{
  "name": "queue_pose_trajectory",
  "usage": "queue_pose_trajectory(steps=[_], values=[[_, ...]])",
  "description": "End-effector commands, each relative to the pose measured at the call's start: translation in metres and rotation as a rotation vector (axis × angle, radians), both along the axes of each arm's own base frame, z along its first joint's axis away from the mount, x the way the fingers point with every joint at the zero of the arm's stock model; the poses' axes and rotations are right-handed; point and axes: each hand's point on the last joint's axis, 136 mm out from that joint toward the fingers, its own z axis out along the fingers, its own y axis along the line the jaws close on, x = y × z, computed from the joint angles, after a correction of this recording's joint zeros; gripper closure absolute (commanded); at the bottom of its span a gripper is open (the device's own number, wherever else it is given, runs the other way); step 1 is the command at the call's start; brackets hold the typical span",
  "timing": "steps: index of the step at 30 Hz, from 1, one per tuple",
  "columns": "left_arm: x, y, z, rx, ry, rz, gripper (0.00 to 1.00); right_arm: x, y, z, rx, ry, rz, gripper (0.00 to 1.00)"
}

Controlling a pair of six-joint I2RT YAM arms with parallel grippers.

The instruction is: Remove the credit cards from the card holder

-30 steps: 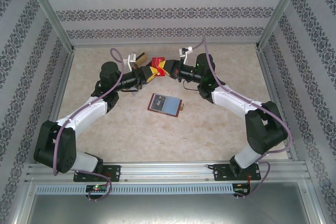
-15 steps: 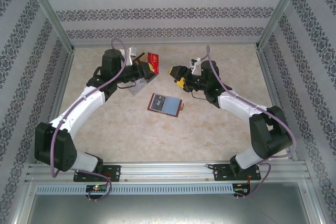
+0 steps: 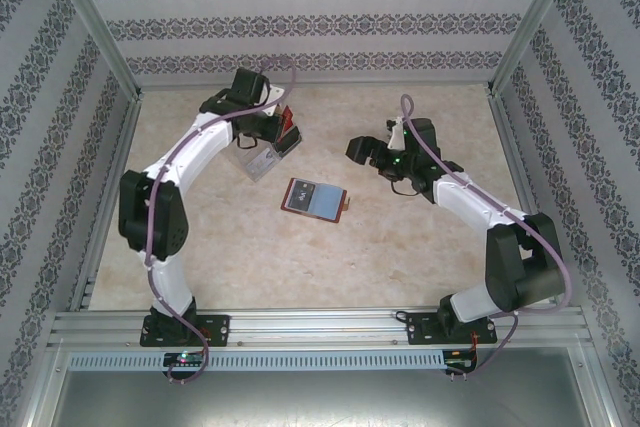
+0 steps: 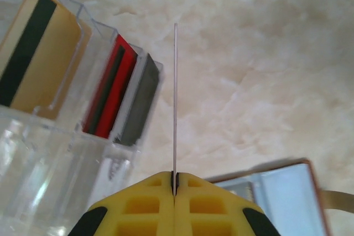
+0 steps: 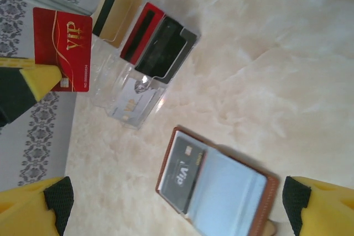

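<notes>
I will turn the held VIP card in line with my left gripper next, lower it into the stand's red-card slot [image 3: 286, 128] [image 4: 112, 88] and release it, because the slot is below and slanted against the card.
The brown card holder [image 3: 315, 199] lies open on the table, with a black VIP card [image 5: 184, 177] in its left sleeve. My left gripper [image 3: 283, 128] is shut on a red VIP card [image 5: 62, 50], held just above the clear acrylic stand [image 3: 262, 157]. In the left wrist view that red card [image 4: 175, 98] appears edge-on between the shut yellow fingers [image 4: 149, 197]. The stand's slots hold a gold card [image 5: 115, 12], a red card [image 5: 141, 32] and a black card [image 5: 165, 47], with a silver card [image 5: 128, 103] in front. My right gripper [image 3: 366, 148] hangs open and holds nothing, to the right of the holder.
Patterned walls and metal frame posts [image 3: 107, 47] enclose the marble-look table [image 3: 420, 247]. The stand sits near the back left wall. Open floor lies in front of and to the right of the card holder.
The right gripper has let go of the red card and drawn back to the right. The left arm has swung round, keeping the red card by the stand.
</notes>
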Motion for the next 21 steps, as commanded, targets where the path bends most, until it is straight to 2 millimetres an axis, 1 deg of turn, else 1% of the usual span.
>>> queue_pose_trajectory(steps=[1, 4, 9, 14, 19, 21], values=[[0.008, 0.013, -0.011, 0.193, -0.002, -0.133, 1.0, -0.002, -0.004, -0.012, -0.035, 0.007, 0.021, 0.02], [0.019, 0.013, -0.028, 0.248, 0.01, -0.182, 1.0, -0.002, -0.005, -0.014, -0.033, 0.015, 0.019, 0.02], [0.036, 0.016, -0.044, 0.302, 0.03, -0.213, 1.0, -0.002, -0.005, -0.012, -0.03, 0.019, 0.02, 0.02], [0.048, 0.017, -0.048, 0.288, 0.021, -0.235, 1.0, -0.003, -0.004, -0.008, -0.015, 0.019, 0.008, 0.02], [0.054, 0.026, -0.051, 0.267, 0.033, -0.213, 1.0, -0.005, -0.001, -0.005, -0.008, 0.018, 0.009, 0.02], [0.054, 0.026, -0.052, 0.256, 0.038, -0.219, 1.0, -0.006, -0.001, -0.006, -0.005, 0.023, 0.009, 0.02]])
